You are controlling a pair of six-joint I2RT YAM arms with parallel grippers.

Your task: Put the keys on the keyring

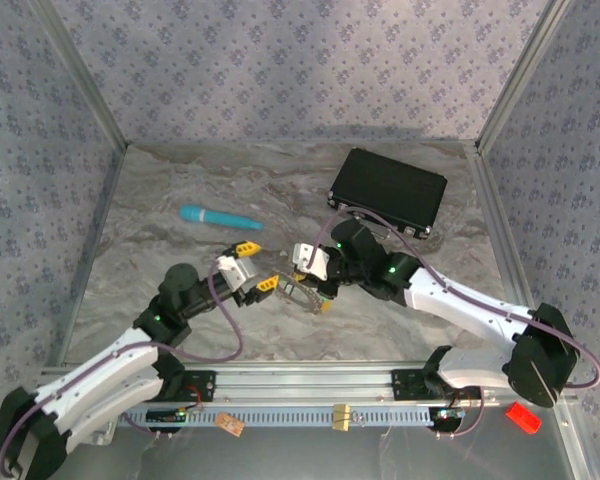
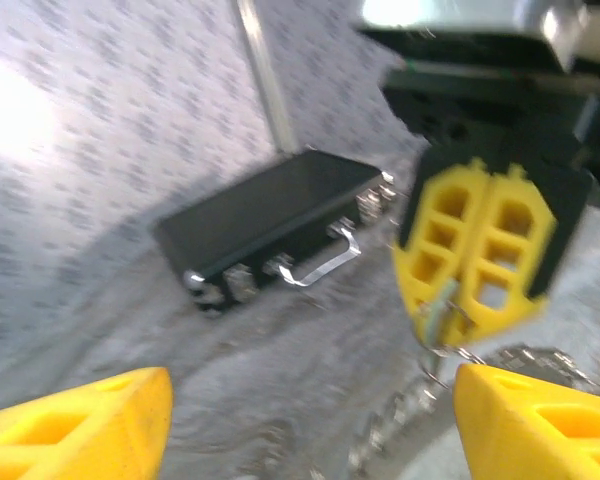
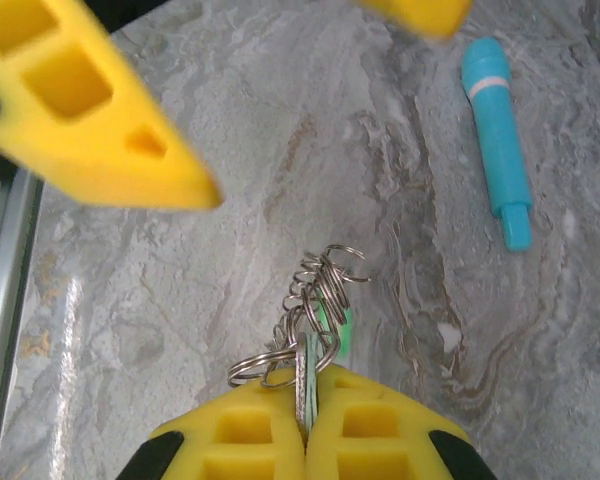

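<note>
The keyring is hanging from the pale teal key [image 3: 304, 372] above the table. My right gripper will move down toward the table and let go of the key next.
My right gripper [image 3: 308, 380] is shut on a pale teal key [image 3: 304, 372], pinched edge-on between its yellow fingers. A bunch of silver wire loops, the keyring [image 3: 325, 285], hangs from that key above the table. A bright green key tag [image 3: 344, 326] shows behind the loops. My left gripper [image 2: 312, 400] stands open right in front of the right gripper [image 2: 450, 320], its fingers [image 2: 80, 420] wide apart and holding nothing. The keyring [image 2: 420, 410] dangles near its right finger. From above, the left gripper [image 1: 257, 267] and the right gripper [image 1: 320, 295] face each other with the keyring [image 1: 288, 290] between them.
A black case [image 1: 388, 188] with metal latches lies at the back right. A teal pen-like stick [image 1: 218, 217] lies behind the left gripper. Metal frame rails and patterned walls bound the marble table [image 1: 180, 190].
</note>
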